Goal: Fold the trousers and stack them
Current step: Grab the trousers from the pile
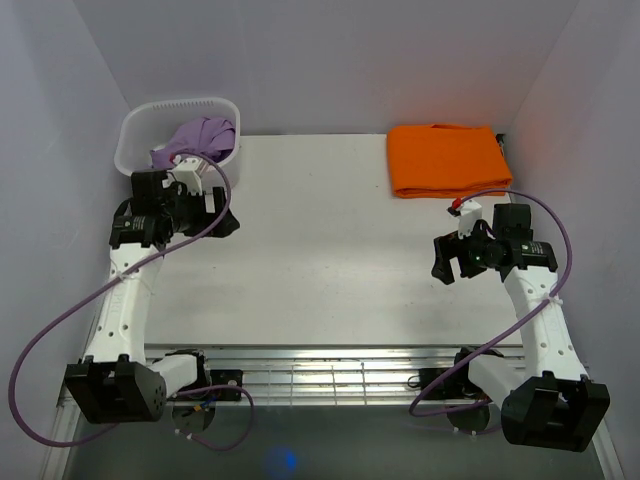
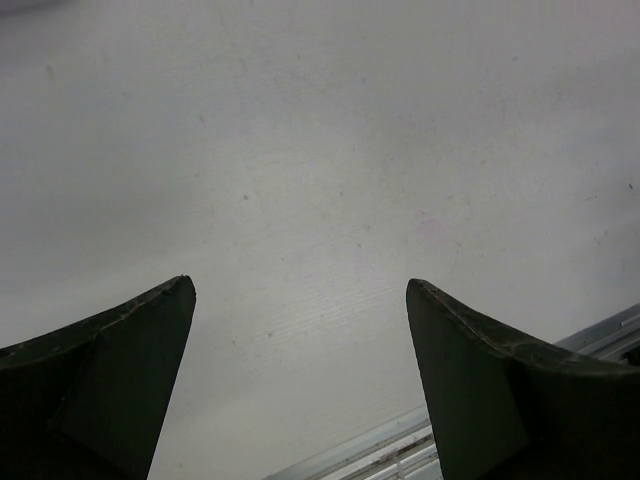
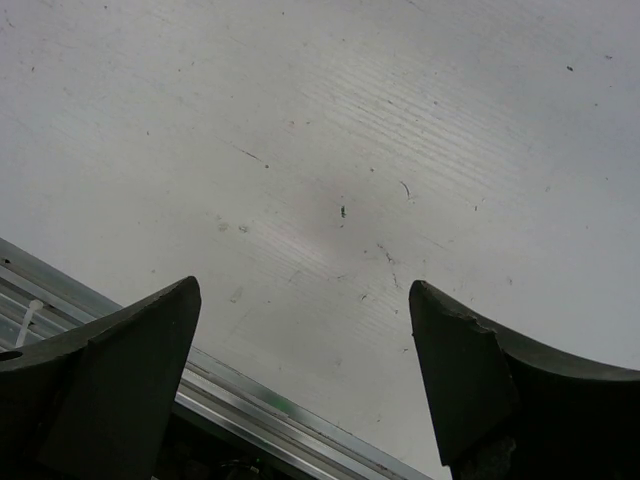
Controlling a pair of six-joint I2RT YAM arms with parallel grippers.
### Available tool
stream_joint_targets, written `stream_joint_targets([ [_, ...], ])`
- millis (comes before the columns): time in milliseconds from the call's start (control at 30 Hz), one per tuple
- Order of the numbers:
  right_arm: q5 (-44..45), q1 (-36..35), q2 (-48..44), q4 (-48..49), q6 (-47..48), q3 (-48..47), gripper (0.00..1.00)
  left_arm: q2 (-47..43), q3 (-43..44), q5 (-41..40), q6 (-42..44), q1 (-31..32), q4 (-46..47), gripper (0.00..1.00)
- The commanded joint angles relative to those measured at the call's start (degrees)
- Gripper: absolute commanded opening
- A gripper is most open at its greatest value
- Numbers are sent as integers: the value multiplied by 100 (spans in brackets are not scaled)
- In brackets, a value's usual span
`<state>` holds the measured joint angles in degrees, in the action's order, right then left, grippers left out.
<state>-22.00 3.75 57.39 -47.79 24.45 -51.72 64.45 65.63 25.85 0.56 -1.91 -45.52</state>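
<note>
The bunched lilac trousers (image 1: 206, 134) are inside the white basket, behind its near rim. My left gripper should next move outward over that rim and then down onto the trousers.
The lilac trousers (image 1: 198, 139) lie bunched in a white basket (image 1: 140, 125) at the table's far left corner. My left gripper (image 1: 226, 222) is open and empty over the table just in front of the basket; in the left wrist view its gripper (image 2: 300, 290) spans only bare white table. My right gripper (image 1: 447, 262) is open and empty over the right side of the table, in front of the orange cloth; in the right wrist view its gripper (image 3: 305, 290) spans bare table. The trousers show in neither wrist view.
A folded orange cloth (image 1: 447, 159) lies at the far right corner. Grey walls close in the back and both sides. A metal rail (image 1: 330, 360) runs along the near edge and also shows in the right wrist view (image 3: 260, 410).
</note>
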Motion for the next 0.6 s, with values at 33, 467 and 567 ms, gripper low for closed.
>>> stream_joint_targets([
  [33, 81, 21, 80, 217, -10, -22, 90, 638, 1590, -317, 129, -2, 52, 98],
  [467, 99, 152, 449, 147, 25, -39, 90, 4417, 6076, -1810, -1049, -46, 938, 98],
  [567, 117, 196, 536, 121, 43, -48, 90, 5005, 6146, -1951, -1180, -204, 1492, 98],
])
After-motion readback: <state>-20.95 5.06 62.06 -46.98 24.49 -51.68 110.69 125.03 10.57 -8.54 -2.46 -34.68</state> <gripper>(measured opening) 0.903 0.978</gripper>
